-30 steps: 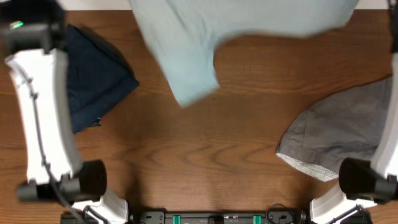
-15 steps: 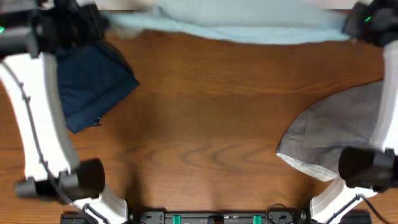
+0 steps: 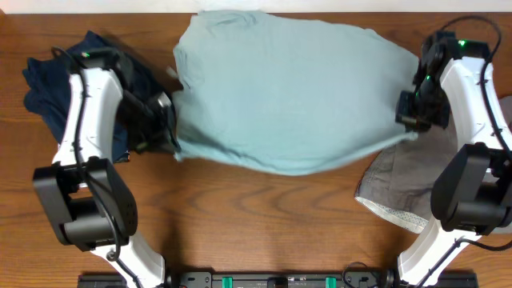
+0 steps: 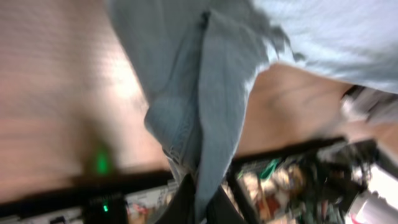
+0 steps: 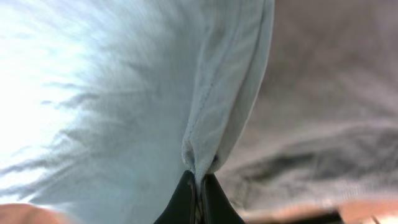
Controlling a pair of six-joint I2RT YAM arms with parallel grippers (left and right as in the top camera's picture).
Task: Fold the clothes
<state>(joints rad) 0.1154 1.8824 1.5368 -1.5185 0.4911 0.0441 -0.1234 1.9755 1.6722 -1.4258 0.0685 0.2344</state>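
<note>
The right gripper lowers the blue garment's pinched corner onto the grey garment's far part (image 3: 413, 150) (image 5: 245, 174) next and releases it. The blue garment's near edge still hangs raised between both grippers.
A light blue garment (image 3: 292, 88) is stretched between both grippers over the middle and back of the table. My left gripper (image 3: 170, 134) is shut on its left edge; in the left wrist view the cloth (image 4: 205, 112) hangs bunched from the jaws (image 4: 202, 202). My right gripper (image 3: 414, 116) is shut on its right edge; in the right wrist view a fold of the cloth (image 5: 214, 93) is pinched in the jaws (image 5: 199, 183). A dark navy garment (image 3: 56, 76) lies crumpled at the left. A grey garment (image 3: 400, 180) lies at the right.
The wooden table (image 3: 256, 224) shows bare in front of the blue garment. The grey garment lies partly under the right arm (image 3: 480, 112). The left arm (image 3: 80, 136) crosses the navy garment.
The blue garment has come forward from the far edge and spread wide over the table. Both grippers have moved toward me and now hold its left and right edges.
</note>
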